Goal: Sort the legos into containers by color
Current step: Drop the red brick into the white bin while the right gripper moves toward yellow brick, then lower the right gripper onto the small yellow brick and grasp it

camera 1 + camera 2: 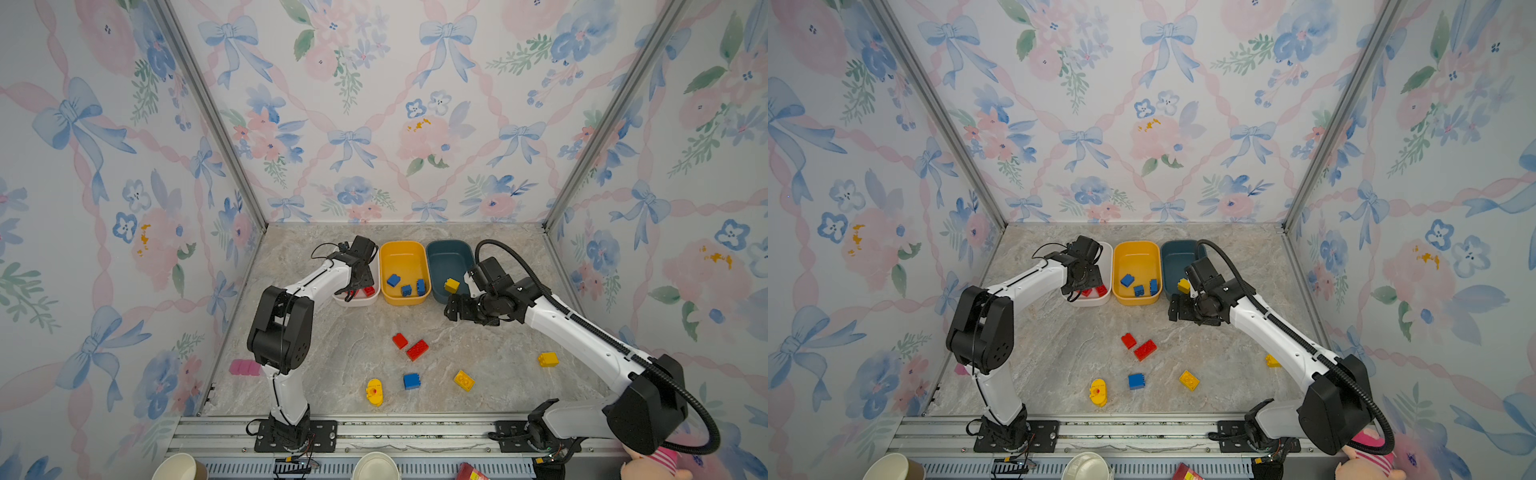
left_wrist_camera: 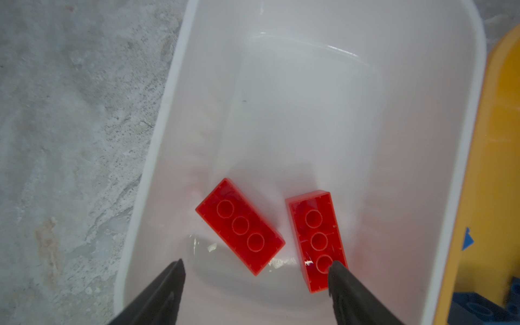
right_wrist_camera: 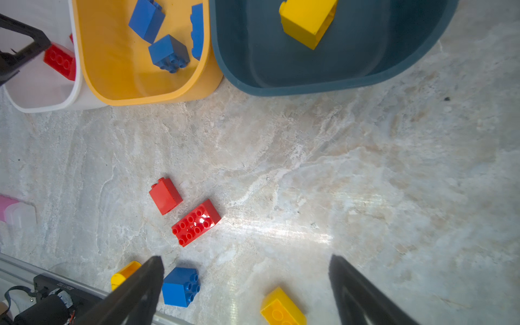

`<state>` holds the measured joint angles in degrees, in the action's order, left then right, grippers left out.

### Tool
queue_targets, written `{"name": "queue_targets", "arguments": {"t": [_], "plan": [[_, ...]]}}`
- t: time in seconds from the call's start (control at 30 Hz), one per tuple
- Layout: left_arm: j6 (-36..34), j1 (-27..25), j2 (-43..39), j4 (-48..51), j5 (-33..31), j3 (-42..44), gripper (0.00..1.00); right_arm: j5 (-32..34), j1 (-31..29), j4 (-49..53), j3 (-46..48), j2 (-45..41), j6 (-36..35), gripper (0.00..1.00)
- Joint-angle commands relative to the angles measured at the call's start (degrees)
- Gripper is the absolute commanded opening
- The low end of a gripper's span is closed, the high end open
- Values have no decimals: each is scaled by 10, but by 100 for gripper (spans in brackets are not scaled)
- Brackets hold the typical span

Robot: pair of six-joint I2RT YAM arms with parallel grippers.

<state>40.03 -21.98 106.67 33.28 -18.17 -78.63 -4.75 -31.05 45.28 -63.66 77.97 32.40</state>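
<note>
I will pull my right gripper back next and lower it around the sides of the yellow brick nearest the blue one, clear of other bricks.
My left gripper (image 2: 256,263) hangs open over the white tub (image 2: 168,112), nothing between its fingers. Two red bricks (image 2: 240,225) (image 2: 316,239) lie on the tub floor below it. Three blue bricks (image 1: 393,280) lie in the yellow tub (image 1: 403,249), and a yellow brick (image 1: 451,285) in the teal tub (image 1: 449,251). My right gripper (image 3: 244,261) stands open and empty above the table, just in front of the teal tub. Loose on the table are two red bricks (image 1: 400,340) (image 1: 417,350), a blue one (image 1: 411,381), two yellow ones (image 1: 464,380) (image 1: 548,359) and a rounded yellow piece (image 1: 374,391).
A flat pink block (image 1: 244,367) lies by the left wall behind my left arm. Two paper cups (image 1: 179,467) (image 1: 376,466) stand below the front metal rail (image 1: 415,432). A plush toy (image 1: 656,465) sits at the lower right corner.
</note>
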Motion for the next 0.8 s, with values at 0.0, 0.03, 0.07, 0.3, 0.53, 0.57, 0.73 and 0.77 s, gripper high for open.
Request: {"name": "queue_targets", "arguments": {"t": [0.0, 0.03, 0.07, 0.3, 0.53, 0.57, 0.73, 0.77], "plan": [[-6, 0, -27, -5, 5, 14, 83, -2, 1, 19, 22, -22, 1, 95], [-6, 0, -33, -7, 8, 19, 83, 1, -1, 25, 30, -24, -5, 94], [-6, 0, -40, -11, 11, 24, 84, 4, -3, 32, 38, -26, -14, 94], [-5, 1, -102, -41, 37, 71, 84, 12, -47, 51, 114, -71, -57, 95], [-13, -3, -186, -92, 69, 143, 85, 47, -135, 36, 167, -89, -34, 93], [-14, -4, -197, -96, 72, 151, 85, 58, -151, 35, 172, -85, -32, 92], [-15, -8, -243, -106, 78, 185, 86, 100, -216, 33, 182, -62, -32, 85], [-15, -8, -251, -107, 79, 191, 86, 105, -226, 29, 185, -56, -32, 83]]}}
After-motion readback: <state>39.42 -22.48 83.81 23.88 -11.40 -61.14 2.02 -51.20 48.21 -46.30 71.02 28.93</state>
